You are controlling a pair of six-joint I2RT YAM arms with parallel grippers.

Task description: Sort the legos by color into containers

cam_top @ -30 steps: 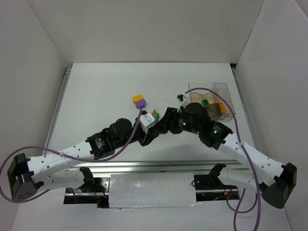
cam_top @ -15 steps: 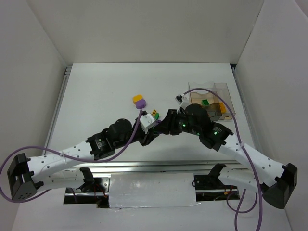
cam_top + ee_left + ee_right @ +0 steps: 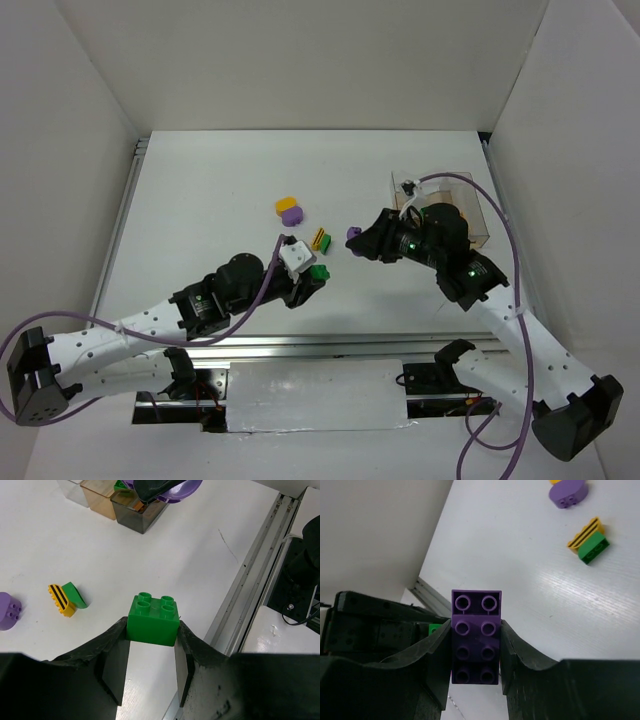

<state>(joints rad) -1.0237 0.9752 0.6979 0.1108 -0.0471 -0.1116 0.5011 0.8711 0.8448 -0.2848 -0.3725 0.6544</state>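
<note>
My right gripper moves outward and to the right in the top view, over the far clear compartment [image 3: 404, 181], next and releases, because the tinted one holds green.
My left gripper [image 3: 318, 272] is shut on a green lego [image 3: 152, 620] with four studs, held well above the table. My right gripper [image 3: 354, 235] is shut on a long purple lego [image 3: 475, 635], whose far end sticks out past the fingertips. The two grippers face each other, a short gap apart. A yellow-and-black striped lego joined to a green one [image 3: 320, 239] lies on the table between them. Farther back sit a rounded purple lego [image 3: 291, 214] and a yellow-orange one [image 3: 286, 203]. The containers [image 3: 470, 180] stand at the right, partly hidden behind my right arm.
The left wrist view shows the clear and brown-tinted compartments [image 3: 125, 505] with a green piece inside one. A metal rail [image 3: 300, 345] runs along the near table edge. White walls close in the table on three sides.
The two grippers, close together a second ago, have drawn apart. The right one has closed on the purple lego and moved right; the left has stayed nearly in place with the green lego.
</note>
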